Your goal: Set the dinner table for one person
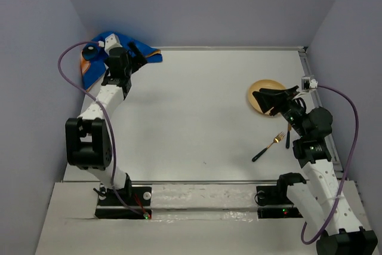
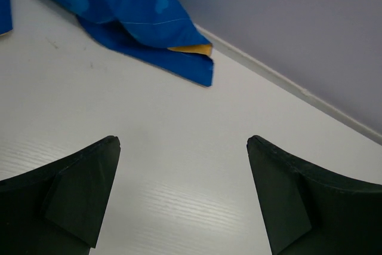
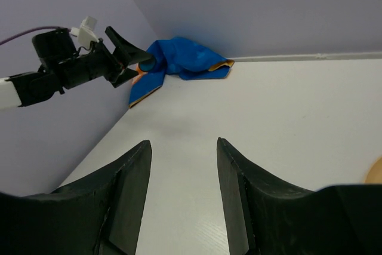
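Observation:
The open left gripper comes outward and down, to the left in the top view, onto the placemat's middle folds next, as the placemat bunches up there.
The dinner table [image 1: 197, 111] is a large plain white top. A crumpled blue placemat [image 1: 101, 67] with an orange-yellow underside lies in its far left corner. My left gripper [image 1: 140, 57] hovers at the placemat's near edge, open and empty; in the left wrist view the left gripper [image 2: 182, 141] has the placemat [image 2: 137, 10] ahead of it. A yellow plate [image 1: 262, 91] sits at the right, with my right gripper [image 1: 264, 101] over its near side, open and holding nothing. A gold fork with a black handle [image 1: 268, 146] lies nearer to me than the plate.
A second black-handled utensil [image 1: 288, 137] lies beside the fork, partly under the right arm. A dark round spot [image 1: 89, 52] shows on the placemat's far left. Purple walls close in the back and both sides. The right wrist view shows the right gripper [image 3: 184, 143], the plate's edge [image 3: 376, 171] and the left arm [image 3: 77, 67].

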Robot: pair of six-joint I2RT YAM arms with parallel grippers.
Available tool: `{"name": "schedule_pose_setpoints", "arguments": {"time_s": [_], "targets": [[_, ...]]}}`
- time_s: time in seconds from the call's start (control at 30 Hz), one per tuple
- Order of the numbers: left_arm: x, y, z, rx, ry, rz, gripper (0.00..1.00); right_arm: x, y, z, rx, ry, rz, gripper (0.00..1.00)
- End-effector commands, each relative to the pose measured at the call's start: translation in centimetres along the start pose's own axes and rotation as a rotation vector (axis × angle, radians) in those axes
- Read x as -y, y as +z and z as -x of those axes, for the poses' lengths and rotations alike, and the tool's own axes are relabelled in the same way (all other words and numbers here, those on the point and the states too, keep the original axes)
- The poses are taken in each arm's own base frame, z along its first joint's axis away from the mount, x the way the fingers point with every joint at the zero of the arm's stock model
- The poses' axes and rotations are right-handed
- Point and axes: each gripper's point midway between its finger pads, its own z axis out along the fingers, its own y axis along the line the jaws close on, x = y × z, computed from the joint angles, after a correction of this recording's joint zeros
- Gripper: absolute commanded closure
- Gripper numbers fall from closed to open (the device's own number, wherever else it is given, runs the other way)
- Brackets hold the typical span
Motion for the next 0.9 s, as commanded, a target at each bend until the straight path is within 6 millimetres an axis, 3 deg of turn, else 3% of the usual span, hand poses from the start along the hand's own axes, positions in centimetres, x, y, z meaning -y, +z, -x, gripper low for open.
{"name": "schedule_pose_setpoints", "arguments": {"time_s": [0.0, 0.03, 0.13, 0.2, 0.23, 0.27, 0.47, 0.77, 0.8, 0.87], "targets": [[-3.0, 3.6, 2.9, 0.106, -0.084, 0.11, 0.02, -0.5, 0.3, 1.0, 0.015, -0.034, 0.009, 0.46], [-3.4, 4.9, 2.5, 0.098, -0.081, 0.125, 0.08, -0.5, 0.3, 1.0, 0.015, -0.034, 0.009, 0.46], [-4.6, 7.2, 2.6, 0.106, -0.066, 0.171, 0.12, 0.0, 0.7, 0.4, -0.008, -0.02, 0.003, 0.45], [-5.1, 8.9, 2.3, 0.1, -0.063, 0.193, 0.13, 0.2, 1.0, 0.0, -0.022, -0.011, 0.003, 0.44], [-5.1, 8.9, 3.5, 0.119, -0.067, 0.192, 0.13, 0.3, 1.1, -0.1, -0.027, -0.008, 0.005, 0.44], [-6.6, 10.0, 2.9, 0.107, -0.067, 0.219, 0.13, 0.4, 1.2, -0.4, -0.034, -0.003, 0.012, 0.44], [-9.0, 14.7, 2.9, 0.069, -0.008, 0.273, 0.14, -0.8, 1.5, -1.1, -0.061, 0.01, 0.091, 0.42], [-10.3, 22.1, 2.7, 0.027, 0.043, 0.32, 0.13, -0.7, 1.9, -2.0, -0.102, 0.028, 0.104, 0.41], [-10.7, 22.5, 1.7, -0.009, 0.044, 0.334, 0.13, -0.7, 1.9, -2.0, -0.102, 0.026, 0.104, 0.41], [-11.1, 23.5, 1.2, -0.004, 0.018, 0.328, 0.2, -0.6, 2.0, -2.1, -0.1, 0.023, 0.101, 0.41]]}}
